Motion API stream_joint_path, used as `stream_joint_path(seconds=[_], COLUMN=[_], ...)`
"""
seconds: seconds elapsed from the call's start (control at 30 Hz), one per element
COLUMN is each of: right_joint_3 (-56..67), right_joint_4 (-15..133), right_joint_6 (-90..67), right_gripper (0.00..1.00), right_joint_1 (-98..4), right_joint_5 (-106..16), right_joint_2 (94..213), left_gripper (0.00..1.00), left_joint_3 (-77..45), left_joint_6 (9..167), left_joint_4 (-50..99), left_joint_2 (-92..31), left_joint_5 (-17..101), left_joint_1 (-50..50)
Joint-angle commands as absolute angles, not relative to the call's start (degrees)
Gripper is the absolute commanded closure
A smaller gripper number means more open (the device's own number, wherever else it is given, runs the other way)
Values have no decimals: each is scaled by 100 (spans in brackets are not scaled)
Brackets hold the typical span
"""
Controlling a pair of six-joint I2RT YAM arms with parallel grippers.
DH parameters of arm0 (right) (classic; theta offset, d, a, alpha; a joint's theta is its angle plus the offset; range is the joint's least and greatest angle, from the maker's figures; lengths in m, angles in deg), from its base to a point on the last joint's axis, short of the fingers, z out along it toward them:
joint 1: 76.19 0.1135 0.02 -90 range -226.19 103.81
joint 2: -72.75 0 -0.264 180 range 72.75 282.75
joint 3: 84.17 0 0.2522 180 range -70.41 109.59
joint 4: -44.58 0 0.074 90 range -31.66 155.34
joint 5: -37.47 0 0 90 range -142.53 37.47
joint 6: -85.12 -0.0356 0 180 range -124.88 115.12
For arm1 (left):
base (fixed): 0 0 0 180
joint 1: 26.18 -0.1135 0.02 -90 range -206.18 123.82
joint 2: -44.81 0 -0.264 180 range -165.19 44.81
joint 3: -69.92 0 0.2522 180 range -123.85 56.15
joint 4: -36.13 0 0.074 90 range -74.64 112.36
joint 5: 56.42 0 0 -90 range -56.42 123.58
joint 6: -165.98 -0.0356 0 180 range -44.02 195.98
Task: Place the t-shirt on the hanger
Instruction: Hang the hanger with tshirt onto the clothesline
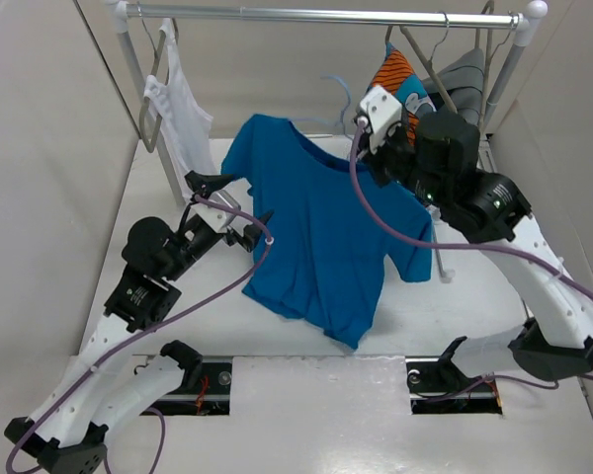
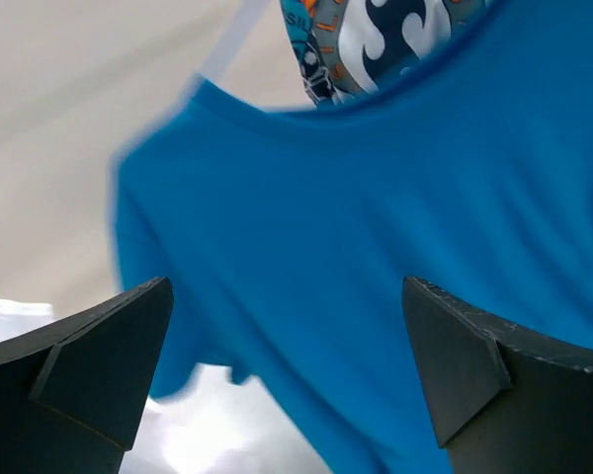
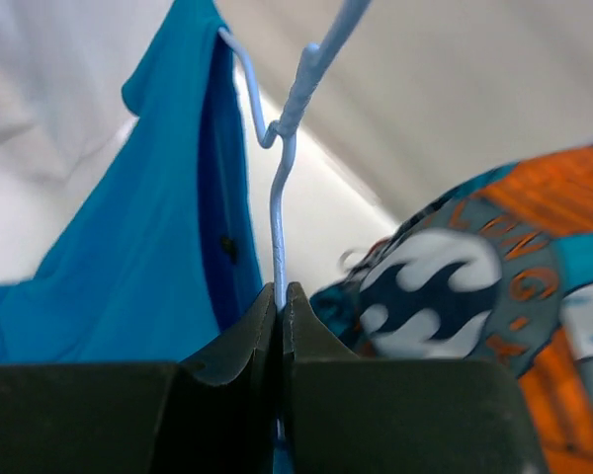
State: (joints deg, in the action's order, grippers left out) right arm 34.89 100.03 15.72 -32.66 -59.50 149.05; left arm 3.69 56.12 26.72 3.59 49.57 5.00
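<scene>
I will lift the hanger [image 3: 281, 188] up and outward with my right gripper. I should then set the hanger's empty hook over the metal bar of the rack before I let go.
The bright blue t-shirt [image 1: 321, 232] hangs in mid-air over the table, draped on the light-blue wire hanger [image 3: 281, 188], whose hook [image 1: 342, 97] pokes up above the collar. My right gripper [image 3: 280, 296] is shut on the hanger's wire just below the twisted neck, at the shirt's right shoulder [image 1: 368, 150]. My left gripper [image 1: 239, 203] stands wide open beside the shirt's left side, with nothing between its fingers. In the left wrist view the t-shirt [image 2: 376, 227] fills the space ahead of the left gripper [image 2: 289, 331], apart from both black fingers [image 2: 109, 365].
A clothes rack's metal rail [image 1: 326, 15] spans the back. A white tank top [image 1: 183, 114] hangs at its left, an orange-blue-white patterned garment [image 1: 395, 74] and a grey garment [image 1: 465, 74] at its right. The patterned garment [image 3: 474, 286] is close behind the hanger.
</scene>
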Motion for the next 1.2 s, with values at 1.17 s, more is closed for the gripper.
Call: stream_joint_path(seconds=[1.17], right_joint_3=[3542], right_joint_4=[8233], right_joint_6=[1481], right_gripper=[62], right_joint_1=[-5466], right_joint_5=[-6686], right_joint_2=[15493], left_gripper=[0], left_joint_3=[1098], left_joint_6=[5945], left_joint_4=[2412], left_joint_2=[605], left_joint_5=[4694], left_joint_1=[643])
